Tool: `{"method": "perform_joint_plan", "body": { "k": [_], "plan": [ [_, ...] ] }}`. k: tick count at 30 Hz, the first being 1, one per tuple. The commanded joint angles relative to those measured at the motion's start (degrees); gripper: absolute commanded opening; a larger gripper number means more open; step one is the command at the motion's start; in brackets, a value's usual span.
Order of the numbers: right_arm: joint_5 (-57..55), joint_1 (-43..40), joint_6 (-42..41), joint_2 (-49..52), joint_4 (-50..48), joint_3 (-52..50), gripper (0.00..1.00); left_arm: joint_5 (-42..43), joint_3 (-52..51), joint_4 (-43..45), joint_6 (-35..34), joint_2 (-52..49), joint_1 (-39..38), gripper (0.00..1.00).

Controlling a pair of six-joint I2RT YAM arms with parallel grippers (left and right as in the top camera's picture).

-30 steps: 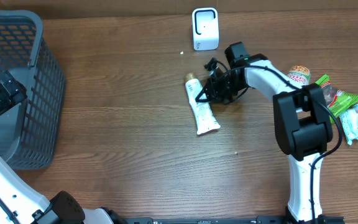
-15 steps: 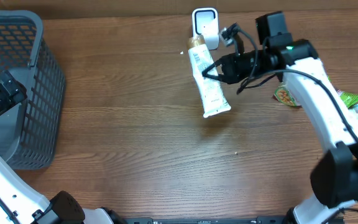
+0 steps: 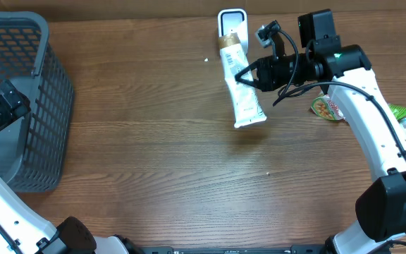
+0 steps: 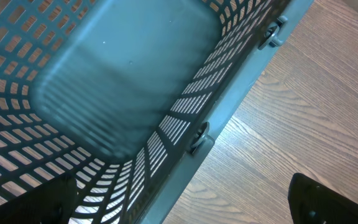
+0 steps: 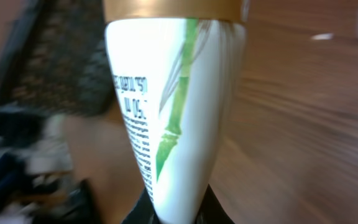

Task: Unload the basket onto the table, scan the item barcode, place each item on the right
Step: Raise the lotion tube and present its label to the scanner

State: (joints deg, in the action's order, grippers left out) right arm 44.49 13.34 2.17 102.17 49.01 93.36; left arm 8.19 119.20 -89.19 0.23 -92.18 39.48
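The round snack pack lies below the right gripper, to its right in the overhead view, so the gripper will next sweep over the scanner (image 3: 232,22), then go down to release beside the pack.
A white tube (image 3: 240,79) with a gold cap and a green bamboo print hangs above the table, held by my right gripper (image 3: 246,75), which is shut on its middle. Its gold cap end lies just in front of the white barcode scanner (image 3: 232,22) at the back edge. In the right wrist view the tube (image 5: 173,106) fills the frame, with black print down one side, pinched between the fingers (image 5: 143,210) at the bottom. My left gripper (image 4: 179,214) stands open at the left, over the grey basket's rim (image 4: 229,118), with nothing between its fingers.
The grey mesh basket (image 3: 37,106) fills the left side of the table. At the right edge lie several packaged items: a round snack pack (image 3: 325,108) and a green wrapper (image 3: 399,111). Bare wood spans the middle.
My right gripper has lifted the tube off the table and carried it back and to the right, bringing its cap end up to the scanner. The left arm has not moved.
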Motion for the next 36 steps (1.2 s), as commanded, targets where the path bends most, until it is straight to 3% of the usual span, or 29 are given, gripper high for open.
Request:
{"method": "perform_joint_plan", "body": {
  "k": [1,7,10,18,23,30,36],
  "plan": [
    [-24.98,3.02,-8.13,-2.32,-2.75,0.92,0.03,0.26,0.11,0.04,0.90,0.02,0.09,1.00],
    [-62.90,11.26,-8.74,-2.19,-12.83,0.90,0.03,0.26,0.11,0.07,0.92,0.02,0.09,1.00],
    [-70.34,13.29,2.78,-1.49,-18.91,0.90,0.04,0.26,0.11,0.04,0.92,0.02,0.09,1.00],
    [-75.34,12.28,34.67,6.84,-39.87,0.90,0.04,0.26,0.11,0.07,0.90,0.02,0.09,1.00],
    [-75.80,11.26,49.94,14.12,-52.57,0.90,0.04,0.26,0.11,0.07,0.90,0.02,0.09,1.00],
    [-77.02,11.15,57.94,23.10,-70.47,0.90,0.04,0.26,0.11,0.04,0.90,0.02,0.09,1.00],
    [-78.25,10.99,61.59,28.98,-79.19,0.90,0.04,0.26,0.11,0.07,0.90,0.02,0.09,1.00]
  ]
}}
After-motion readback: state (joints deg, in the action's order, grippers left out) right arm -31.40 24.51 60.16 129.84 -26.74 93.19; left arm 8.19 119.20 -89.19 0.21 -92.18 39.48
